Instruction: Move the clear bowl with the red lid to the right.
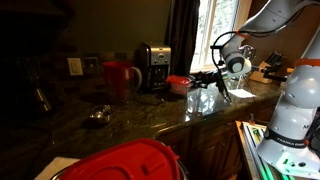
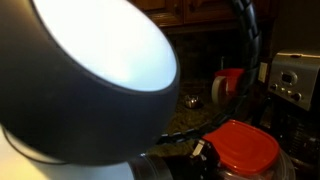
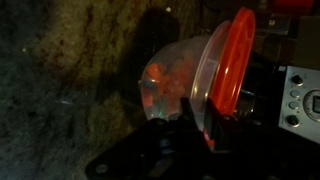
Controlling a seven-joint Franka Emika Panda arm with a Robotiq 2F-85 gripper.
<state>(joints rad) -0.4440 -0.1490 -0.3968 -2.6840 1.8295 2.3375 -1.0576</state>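
My gripper should next lower with the bowl (image 3: 165,80) onto the granite counter in front of the coffee maker and let go of the bowl's rim, because that patch of the counter is below my gripper.
The clear bowl with the red lid (image 1: 178,84) is in front of the coffee maker (image 1: 153,66) in an exterior view. In the wrist view the bowl (image 3: 165,80) fills the middle, with its flat red lid (image 3: 228,60) seen edge-on. My gripper (image 3: 198,108) is shut on the bowl's rim, with one finger on each side of the lid edge. In an exterior view the gripper (image 1: 197,80) reaches the bowl from the window side. The bowl is held above the granite counter (image 1: 140,115). It is partly hidden in the exterior view that a blurred robot part blocks.
A tall red mug (image 1: 120,76) (image 2: 228,85) stands beside the coffee maker (image 2: 290,80). A large red domed lid (image 1: 125,160) (image 2: 245,145) lies near the front. The window's reflection shows under the gripper. A small metal piece (image 1: 97,115) lies on the counter, and a knife block (image 1: 268,70) stands by the window.
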